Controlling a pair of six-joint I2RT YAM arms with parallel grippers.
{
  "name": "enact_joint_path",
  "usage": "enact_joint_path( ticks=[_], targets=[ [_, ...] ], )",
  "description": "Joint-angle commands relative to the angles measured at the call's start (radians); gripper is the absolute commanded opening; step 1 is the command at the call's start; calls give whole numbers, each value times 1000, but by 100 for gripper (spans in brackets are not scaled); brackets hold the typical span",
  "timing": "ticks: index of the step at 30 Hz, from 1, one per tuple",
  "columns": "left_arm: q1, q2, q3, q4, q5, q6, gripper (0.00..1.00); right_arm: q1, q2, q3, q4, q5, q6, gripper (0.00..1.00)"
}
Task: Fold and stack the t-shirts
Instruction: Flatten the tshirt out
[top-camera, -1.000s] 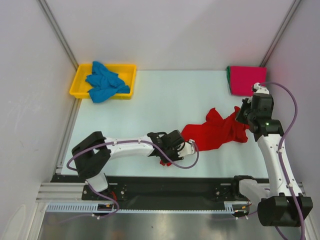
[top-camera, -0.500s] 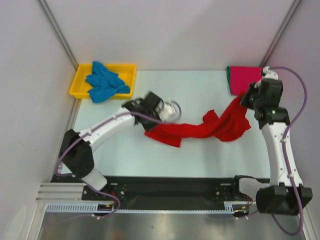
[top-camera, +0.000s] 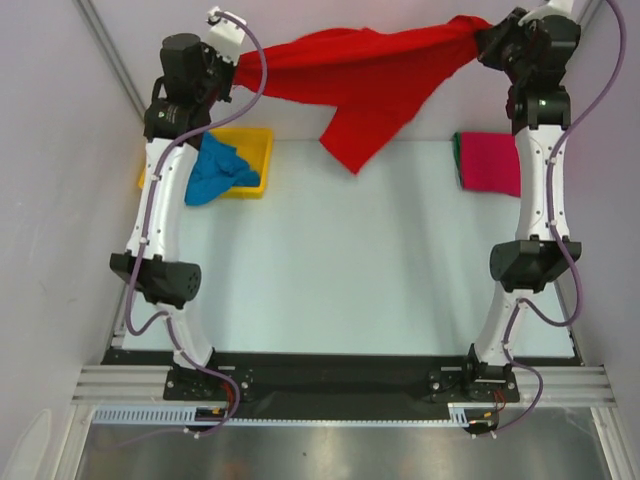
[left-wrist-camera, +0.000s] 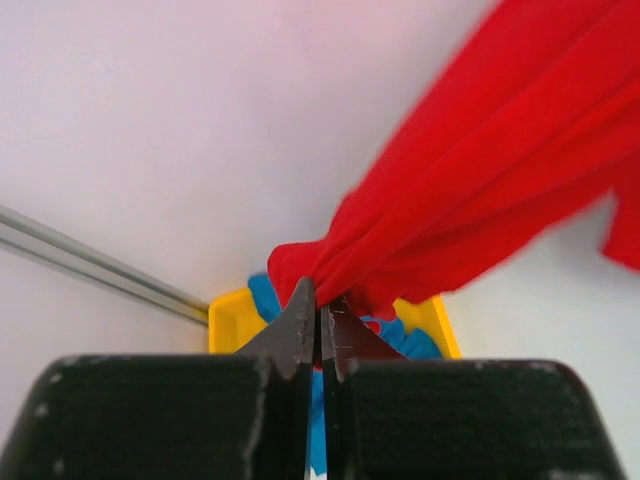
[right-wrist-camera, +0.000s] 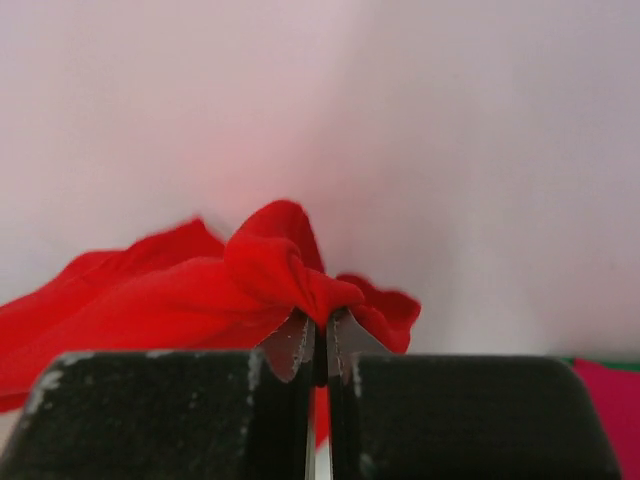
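The red end goes down and back with my right gripper to the bare tabletop short of the magenta-pink t-shirt (top-camera: 490, 160) next. The gripper releases it there, since that place lies empty.
The bright red t-shirt (top-camera: 365, 75) hangs stretched in the air high above the far side of the table, one end in each gripper. My left gripper (top-camera: 236, 68) is shut on its left end; the cloth bunches at the fingertips in the left wrist view (left-wrist-camera: 420, 240). My right gripper (top-camera: 482, 32) is shut on its right end, shown in the right wrist view (right-wrist-camera: 260, 270). The blue t-shirt (top-camera: 218, 170) lies crumpled in the yellow tray (top-camera: 255, 160). The folded magenta-pink t-shirt (top-camera: 490, 160) lies at the far right on a green edge (top-camera: 456, 158).
Both arms are raised tall, the left over the tray, the right over the pink shirt. White walls with metal corner rails (top-camera: 110, 60) enclose the back and sides. The pale table (top-camera: 340, 270) lies below.
Both arms have risen and lifted the red shirt off the table. It went from a heap at centre right to a span held high at the back, the left gripper swinging far left.
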Motion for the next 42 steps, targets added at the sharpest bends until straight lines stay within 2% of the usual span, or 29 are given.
enact_joint_path(
  ticks=[1, 2, 3, 5, 6, 8, 9, 14, 16, 19, 20, 21, 22, 24, 25, 27, 28, 30, 32, 33, 36, 37, 42],
  targets=[
    [-6, -44, -84, 85, 16, 61, 2, -23, -87, -2, 76, -51, 7, 0],
    [-7, -88, -147, 103, 30, 73, 2, -20, -126, -84, 99, -58, -5, 0],
    [-10, -120, -302, 126, 39, 90, 3, -16, -230, -317, 131, -58, -10, 0],
    [-27, -215, -493, 223, 50, 165, 4, 9, -332, -577, 244, -50, -22, 0],
    [-33, -244, -682, 290, 50, 191, 6, 22, -428, -794, 269, -38, -28, 0],
    [-66, -292, -854, 329, 47, 285, 7, 67, -508, -1011, 303, -13, -33, 0],
    [-78, -317, -996, 352, 39, 309, 9, 79, -544, -1198, 304, 22, -31, 0],
    [-182, -370, -1380, 365, 29, 395, 15, 115, -710, -1609, 265, 149, 58, 0],
    [-226, -397, -1439, 308, 50, 386, 17, 119, -743, -1717, 220, 151, 110, 1],
    [-268, -435, -1490, 118, 182, 405, 31, 141, -794, -1772, 86, 185, 151, 12],
    [-273, -446, -1491, 58, 212, 420, 36, 139, -814, -1775, 32, 194, 168, 12],
    [-276, -456, -1491, -47, 251, 446, 45, 130, -825, -1770, -25, 270, 185, 14],
    [-274, -479, -1488, -98, 263, 464, 47, 115, -840, -1769, -135, 296, 222, 20],
    [-276, -492, -1476, -233, 262, 497, 51, 76, -897, -1764, -212, 312, 237, 31],
    [-273, -496, -1471, -267, 250, 510, 52, 52, -920, -1764, -256, 308, 240, 41],
    [-258, -498, -1451, -347, 239, 523, 56, 1, -984, -1755, -251, 289, 224, 49],
    [-250, -498, -1445, -355, 245, 517, 57, -13, -996, -1747, -237, 285, 216, 59],
    [-230, -509, -1424, -335, 266, 474, 61, -11, -974, -1695, -214, 274, 188, 67],
    [-228, -524, -1421, -262, 256, 407, 64, 19, -922, -1652, -197, 277, 164, 67],
    [-230, -536, -1425, -173, 242, 324, 65, 33, -896, -1631, -182, 243, 121, 66],
    [-234, -533, -1474, -32, 181, 244, 65, 101, -753, -1562, -82, 144, 12, 60],
    [-233, -530, -1496, 1, 155, 242, 65, 118, -674, -1504, -87, 163, -5, 55],
    [-237, -473, -1600, 140, 27, 247, 58, 182, -440, -1344, -139, 165, -77, 54]
  ],
)
